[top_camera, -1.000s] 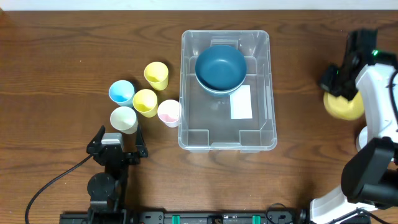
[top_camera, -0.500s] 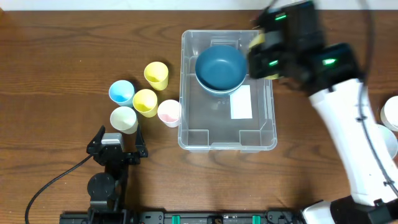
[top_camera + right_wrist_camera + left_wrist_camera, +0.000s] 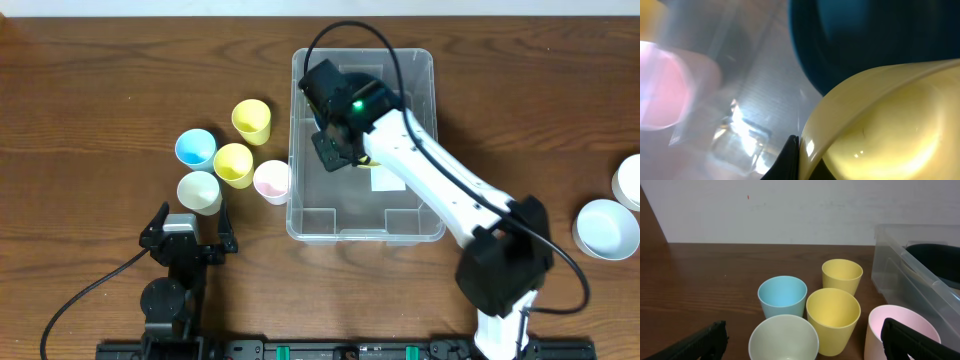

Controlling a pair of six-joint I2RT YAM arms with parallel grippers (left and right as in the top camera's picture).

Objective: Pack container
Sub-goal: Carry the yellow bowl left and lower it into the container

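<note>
My right gripper should lower and draw back over the nearer part of the container's bottom (image 3: 352,200) (image 3: 783,114), which is empty while the dark blue bowl occupies the container's far end.
The container (image 3: 300,215), a large clear bin, stands mid-table with a dark blue bowl (image 3: 880,40) at its far end. My right arm reaches into it, and my right gripper (image 3: 335,143) is shut on the rim of a yellow bowl (image 3: 890,130) held just beside the blue one. In the overhead view the arm hides most of both bowls. The right wrist view shows two black fingers, one on each (image 3: 792,160) side of the yellow rim. My left gripper (image 3: 190,235) sits open near the front edge, empty, facing the cups.
Left of the container stand a blue cup (image 3: 195,148), two yellow cups (image 3: 252,121) (image 3: 233,164), a pale green cup (image 3: 199,192) and a pink cup (image 3: 271,181), the pink one against the bin's wall. Two white bowls (image 3: 607,227) (image 3: 630,180) sit at the right edge.
My right arm has swung from the table's far right across to the container with the yellow bowl in its grip. The left arm has not moved.
</note>
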